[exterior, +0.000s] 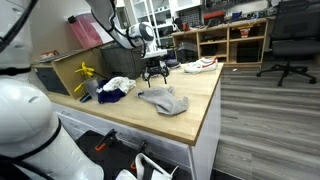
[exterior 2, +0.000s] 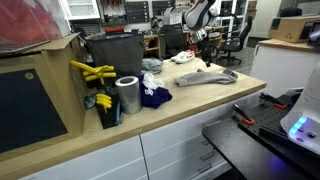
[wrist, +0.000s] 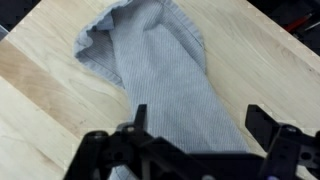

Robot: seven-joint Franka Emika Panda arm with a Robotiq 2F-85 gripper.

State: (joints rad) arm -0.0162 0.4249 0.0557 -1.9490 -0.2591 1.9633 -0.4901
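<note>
The gripper moves down toward the left in the wrist view onto the grey cloth's side edge [exterior: 168, 90] [wrist: 127, 108] next, since bare wood there leaves room for one finger outside.
A grey cloth [wrist: 160, 75] lies crumpled on the light wooden table [wrist: 260, 60]; it also shows as the grey cloth [exterior: 165, 99] and grey cloth [exterior 2: 210, 76] in both exterior views. My gripper [wrist: 197, 120] hangs just above it, open, its two black fingers [wrist: 262, 122] spread wide with only fabric below them and nothing held. In an exterior view the gripper [exterior: 154, 72] hovers a little above the far end of the cloth, seen again as the gripper [exterior 2: 204, 52] over the table's far part.
A white and blue cloth pile [exterior: 116, 87], a grey cylinder [exterior 2: 128, 95], yellow tools [exterior 2: 92, 72] and a dark bin [exterior 2: 112, 52] stand along the table's back side. A white shoe [exterior: 200, 65] lies at the far end. Office chairs [exterior: 289, 40] and shelves stand beyond.
</note>
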